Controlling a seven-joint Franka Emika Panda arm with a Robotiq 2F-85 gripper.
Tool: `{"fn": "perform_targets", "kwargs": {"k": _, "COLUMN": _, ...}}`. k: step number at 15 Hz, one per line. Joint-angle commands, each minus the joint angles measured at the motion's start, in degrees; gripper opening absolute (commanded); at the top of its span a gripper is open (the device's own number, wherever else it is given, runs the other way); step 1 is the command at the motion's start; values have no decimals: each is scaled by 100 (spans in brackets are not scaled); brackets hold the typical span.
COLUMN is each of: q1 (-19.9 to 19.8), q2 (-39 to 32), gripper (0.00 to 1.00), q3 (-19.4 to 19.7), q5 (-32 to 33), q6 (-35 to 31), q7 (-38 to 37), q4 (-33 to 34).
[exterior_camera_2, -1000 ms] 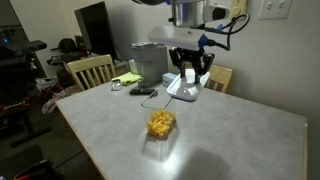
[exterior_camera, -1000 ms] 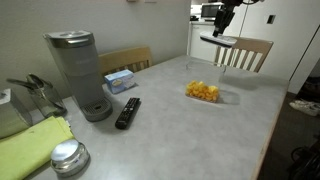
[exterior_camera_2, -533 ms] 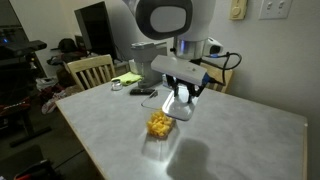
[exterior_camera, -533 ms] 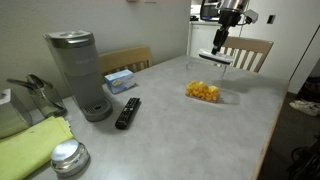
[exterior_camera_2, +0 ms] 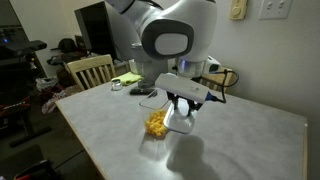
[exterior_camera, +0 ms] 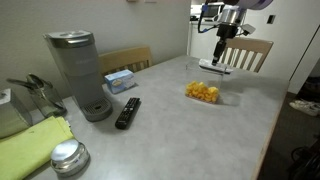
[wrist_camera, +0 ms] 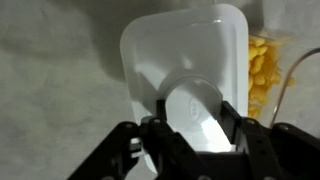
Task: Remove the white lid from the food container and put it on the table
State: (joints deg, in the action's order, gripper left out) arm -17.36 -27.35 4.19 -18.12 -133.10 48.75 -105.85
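Note:
The bare tabletop lies clear below the gripper, so the gripper will lower and ease away from the orange food (exterior_camera: 203, 92) to release the round raised part.
My gripper (wrist_camera: 195, 105) is shut on the white lid (wrist_camera: 185, 45) and holds it low over the table (exterior_camera: 190, 130), tilted, just beyond the food container (exterior_camera: 207, 95). The lid does not touch the table. In both exterior views the gripper (exterior_camera: 220, 52) (exterior_camera_2: 183, 106) points down with the lid (exterior_camera: 212, 66) (exterior_camera_2: 182, 123) under it. The clear container (exterior_camera_2: 158, 126) stands open with the orange food (exterior_camera: 203, 92) (exterior_camera_2: 157, 122) heaped in it. In the wrist view the food (wrist_camera: 260, 65) lies right of the lid.
A grey coffee maker (exterior_camera: 82, 72), a black remote (exterior_camera: 127, 112) and a blue-white box (exterior_camera: 120, 79) stand on the table's far side from the lid. A green cloth (exterior_camera: 35, 145) and a metal cap (exterior_camera: 68, 158) lie near the corner. Wooden chairs (exterior_camera: 245, 52) (exterior_camera_2: 90, 70) ring the table.
The gripper has come down with the white lid, from high above the table to just over its surface beside the container. The food and container have not moved.

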Motion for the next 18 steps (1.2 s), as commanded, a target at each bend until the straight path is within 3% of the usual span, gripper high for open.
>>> {"fn": "perform_targets", "kwargs": {"k": 1, "q1": -78, "q2": -129, "gripper": 29, "q3": -76, "q5": 121, "q6": -589, "q7": -71, "q4": -70}}
{"fn": "perform_targets", "kwargs": {"k": 11, "q1": -166, "q2": -560, "gripper": 29, "q3": -181, "q5": 157, "q6": -1522, "q7": -769, "q4": -239}}
{"fn": "perform_targets", "kwargs": {"k": 18, "q1": -300, "q2": -932, "gripper": 29, "q3": -169, "q5": 592, "q6": -1914, "q7": -1310, "q4": -175}}
